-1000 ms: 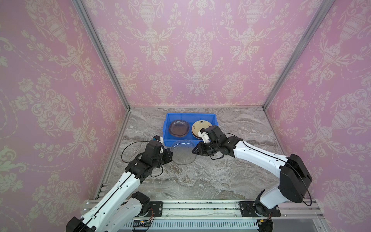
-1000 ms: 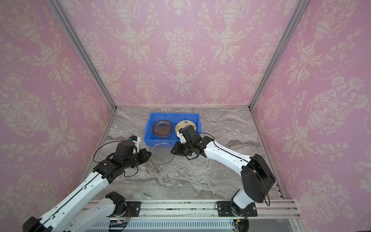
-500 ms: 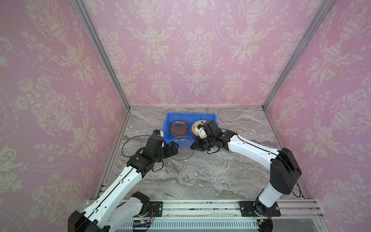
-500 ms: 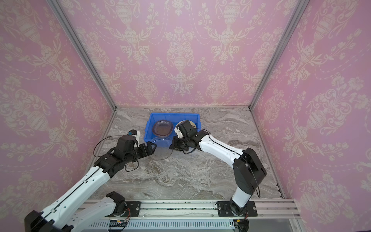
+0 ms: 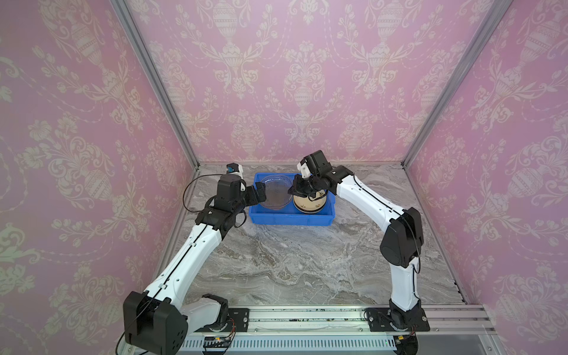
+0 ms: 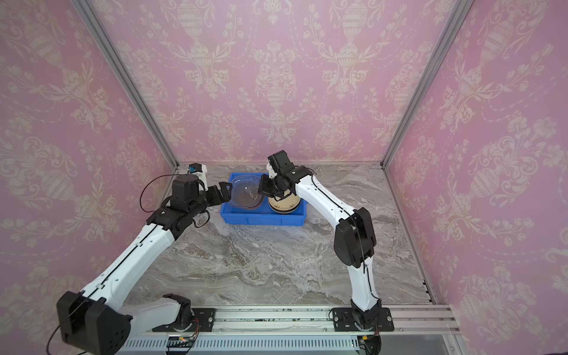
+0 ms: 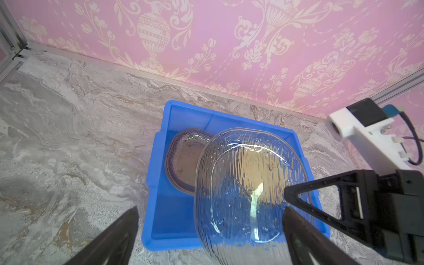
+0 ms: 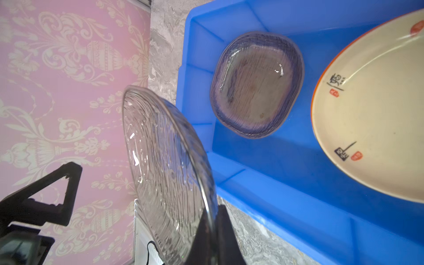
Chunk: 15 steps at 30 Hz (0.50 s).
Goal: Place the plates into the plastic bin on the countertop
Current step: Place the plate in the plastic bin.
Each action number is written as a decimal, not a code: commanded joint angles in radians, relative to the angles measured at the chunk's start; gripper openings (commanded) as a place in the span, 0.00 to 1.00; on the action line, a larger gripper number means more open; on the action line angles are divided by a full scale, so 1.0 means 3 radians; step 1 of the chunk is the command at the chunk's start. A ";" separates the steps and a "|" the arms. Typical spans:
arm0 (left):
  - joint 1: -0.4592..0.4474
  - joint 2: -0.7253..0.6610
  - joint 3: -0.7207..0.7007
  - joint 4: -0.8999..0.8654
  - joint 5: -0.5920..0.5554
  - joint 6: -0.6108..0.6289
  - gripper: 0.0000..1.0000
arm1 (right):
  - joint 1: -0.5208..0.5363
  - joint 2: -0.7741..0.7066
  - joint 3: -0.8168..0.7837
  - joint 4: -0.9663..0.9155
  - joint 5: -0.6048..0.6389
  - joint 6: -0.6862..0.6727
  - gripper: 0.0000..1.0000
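Observation:
The clear plate comes down onto the pinkish glass plate [image 5: 274,200] [image 8: 257,85] next, which lies below in the bin with a matching shape. My right gripper then releases its rim.
A clear ribbed glass plate [image 5: 275,190] [image 6: 244,193] [image 7: 241,183] [image 8: 167,172] hangs tilted over the left half of the blue plastic bin [image 5: 289,218] [image 6: 261,218] [image 7: 156,160] [image 8: 275,183]. My right gripper [image 5: 293,191] [image 6: 261,192] [image 8: 214,211] is shut on its rim. At the plate's opposite edge my left gripper [image 5: 261,192] [image 6: 226,192] [image 7: 211,210] stands open, its fingers wide to either side. In the bin lie a pinkish glass plate [image 7: 183,160] [image 8: 257,85] and a cream plate [image 5: 309,204] [image 6: 284,204] [image 8: 367,114] with dark motifs.
The bin sits at the back of the marble countertop [image 5: 292,261] [image 6: 261,270], close to the pink rear wall. Aluminium rails edge the slab. The left arm's cable loops beside the bin's left side.
The clear plate went from the air in front of the bin up over the bin. My left gripper opened and let go of it; my right gripper closed fully on its rim.

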 commanded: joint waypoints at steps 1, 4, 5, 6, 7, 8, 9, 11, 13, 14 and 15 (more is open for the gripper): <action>0.0160 0.0147 0.0069 0.0281 0.0247 0.0059 0.99 | -0.0039 0.0281 0.0396 -0.0082 0.0078 0.0174 0.00; 0.0307 0.0228 0.0001 0.0443 0.0486 -0.0075 0.99 | -0.0044 0.0554 0.0709 -0.0059 0.0052 0.0300 0.00; 0.0331 0.0244 -0.0011 0.0466 0.0506 -0.0084 0.99 | -0.0049 0.0654 0.0819 -0.0069 0.0042 0.0335 0.00; 0.0342 0.0260 -0.0014 0.0467 0.0510 -0.0089 0.99 | -0.0054 0.0755 0.0926 -0.0087 0.0017 0.0366 0.00; 0.0360 0.0272 -0.0014 0.0464 0.0520 -0.0093 0.99 | -0.0059 0.0839 0.1004 -0.0111 0.0008 0.0392 0.00; 0.0369 0.0282 -0.0015 0.0459 0.0525 -0.0094 0.99 | -0.0065 0.0911 0.1053 -0.0111 0.0009 0.0424 0.00; 0.0382 0.0286 -0.0023 0.0459 0.0532 -0.0103 0.99 | -0.0072 0.0977 0.1073 -0.0093 -0.0010 0.0458 0.00; 0.0395 0.0293 -0.0035 0.0484 0.0563 -0.0134 0.99 | -0.0079 0.1064 0.1088 -0.0077 0.0010 0.0510 0.00; 0.0396 0.0303 -0.0044 0.0499 0.0568 -0.0155 0.99 | -0.0089 0.1081 0.1007 -0.0015 0.0091 0.0560 0.00; 0.0398 0.0311 -0.0050 0.0508 0.0573 -0.0155 0.99 | -0.0091 0.1068 0.0922 0.0065 0.0107 0.0603 0.00; 0.0399 0.0321 -0.0055 0.0514 0.0580 -0.0163 0.99 | -0.0108 0.1076 0.0870 0.0121 0.0114 0.0642 0.00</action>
